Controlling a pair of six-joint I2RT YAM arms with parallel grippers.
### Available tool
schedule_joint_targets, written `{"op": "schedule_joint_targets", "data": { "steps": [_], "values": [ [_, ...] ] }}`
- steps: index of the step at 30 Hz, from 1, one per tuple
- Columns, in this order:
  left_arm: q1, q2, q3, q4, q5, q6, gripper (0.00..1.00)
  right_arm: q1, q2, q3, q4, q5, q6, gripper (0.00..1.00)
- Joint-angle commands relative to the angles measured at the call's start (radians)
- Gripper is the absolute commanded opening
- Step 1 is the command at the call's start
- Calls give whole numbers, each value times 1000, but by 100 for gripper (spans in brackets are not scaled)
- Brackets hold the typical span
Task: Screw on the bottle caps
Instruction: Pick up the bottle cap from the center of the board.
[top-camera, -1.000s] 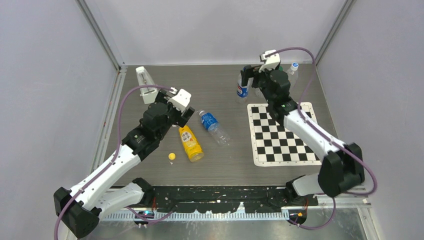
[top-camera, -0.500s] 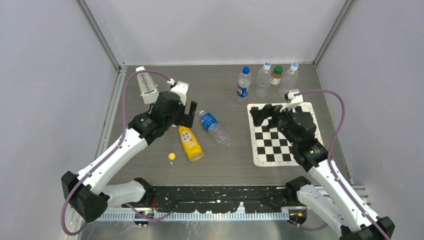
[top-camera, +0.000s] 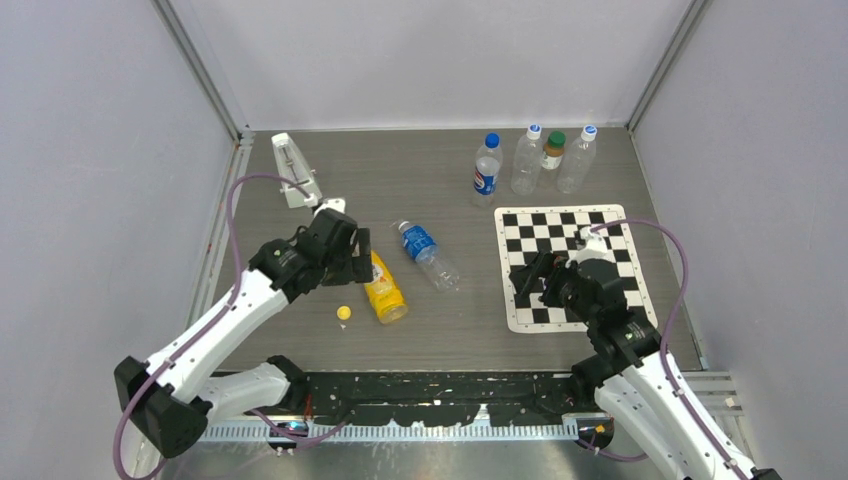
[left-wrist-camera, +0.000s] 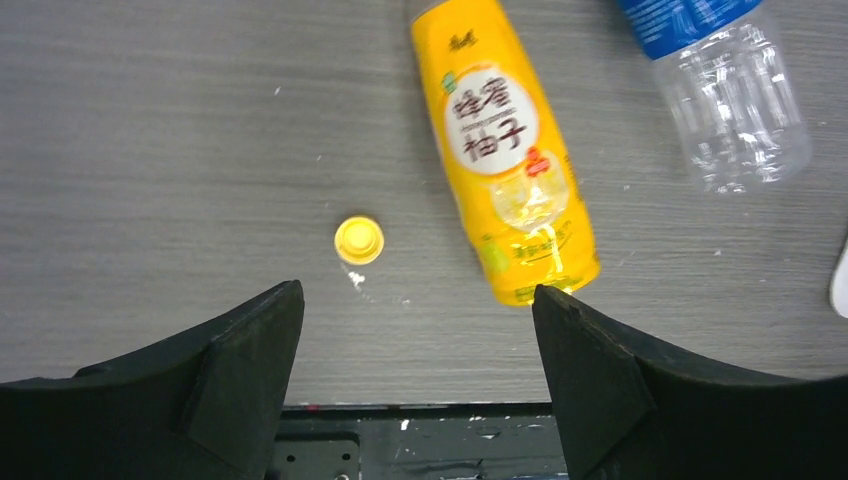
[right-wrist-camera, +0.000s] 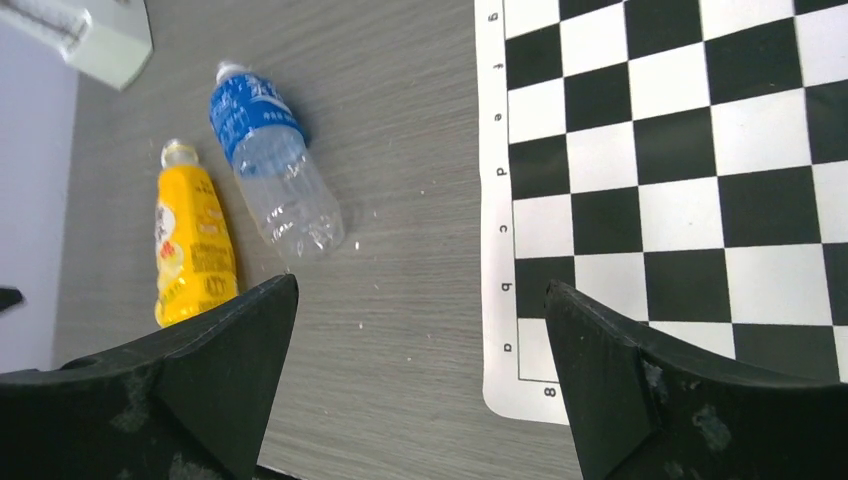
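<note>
My left gripper goes down and back next, narrowing its fingers onto the cap's rim facing the yellow bottle, as the yellow cap (top-camera: 343, 313) lies hollow side up.
A loose yellow bottle cap (top-camera: 343, 313) (left-wrist-camera: 359, 240) lies on the table left of a yellow bottle (top-camera: 383, 288) (left-wrist-camera: 505, 150) (right-wrist-camera: 192, 250) that rests on its side with a bare neck. Beside that lies a clear blue-labelled bottle (top-camera: 430, 256) (right-wrist-camera: 275, 185); whether its neck carries a cap I cannot tell. My left gripper (top-camera: 357, 262) (left-wrist-camera: 418, 292) hangs open over the yellow bottle's upper end, nothing between its fingers. My right gripper (top-camera: 536, 281) (right-wrist-camera: 420, 288) stands open and empty above the near left corner of the chessboard mat (top-camera: 600, 225) (right-wrist-camera: 680, 150).
Several upright capped bottles stand in a row at the back: a blue-capped one (top-camera: 487, 168), a clear one (top-camera: 527, 160), a green-capped one (top-camera: 552, 152) and another clear one (top-camera: 580, 158). A white object (top-camera: 291, 172) sits at the back left.
Both arms have drawn back toward the near edge. The right gripper came from the back row of bottles to the mat's near left corner. The left gripper slid nearer, toward the yellow cap.
</note>
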Motion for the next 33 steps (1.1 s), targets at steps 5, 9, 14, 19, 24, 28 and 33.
{"op": "schedule_joint_targets", "data": {
  "steps": [5, 9, 14, 19, 24, 28, 33],
  "values": [
    [5, -33, -138, -23, -108, -176, 79, -2, -201, -127, 179, -62, 113, 100],
    [5, -31, -206, 39, -123, -183, 69, -2, -291, -230, 343, -22, 139, 100],
    [5, 4, -270, 142, -82, -196, 55, -2, -185, -208, 360, 46, 104, 100],
    [6, 50, -340, 230, -54, -224, 44, -3, -34, -152, 413, 52, 85, 100],
    [5, 61, -392, 299, -56, -241, 33, -2, 50, -120, 447, -4, 78, 100],
    [5, 64, -402, 319, -58, -234, 29, -2, 100, -98, 465, -19, 63, 100],
    [6, 90, -398, 337, -56, -221, 27, -3, 119, -104, 473, -22, 62, 100]
  ]
}}
